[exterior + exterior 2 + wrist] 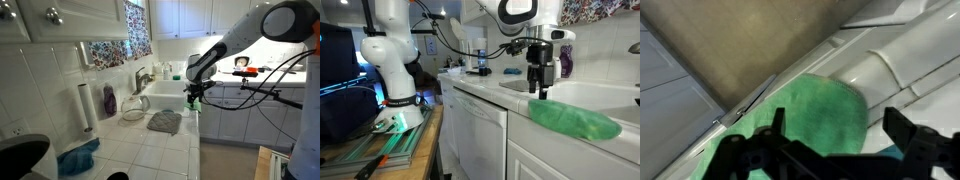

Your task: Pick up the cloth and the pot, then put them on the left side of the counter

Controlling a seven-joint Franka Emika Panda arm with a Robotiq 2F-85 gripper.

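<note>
I should lower my gripper a little and close both fingers on the cloth, because the open fingers are already lined up over the green cloth's near end (541,108) (835,112) but still a little too high to grip it.
A green cloth (576,121) lies over the counter's front edge beside the sink; it also shows in the wrist view (815,105). My gripper (540,90) hangs open and empty just above the cloth's near end, with its fingers on either side in the wrist view (840,128). In an exterior view the gripper (193,97) is at the counter's edge. A glass pot (133,111) stands near the wall, beside the sink, well away from the gripper. A grey cloth (165,122) lies flat on the counter next to the pot.
A white sink (165,98) with a faucet (142,77) is set into the tiled counter (150,150). A paper towel roll (86,108), a purple bottle (109,100) and a blue cloth (78,158) are along the wall side. Cables and small items sit at the far end (480,68).
</note>
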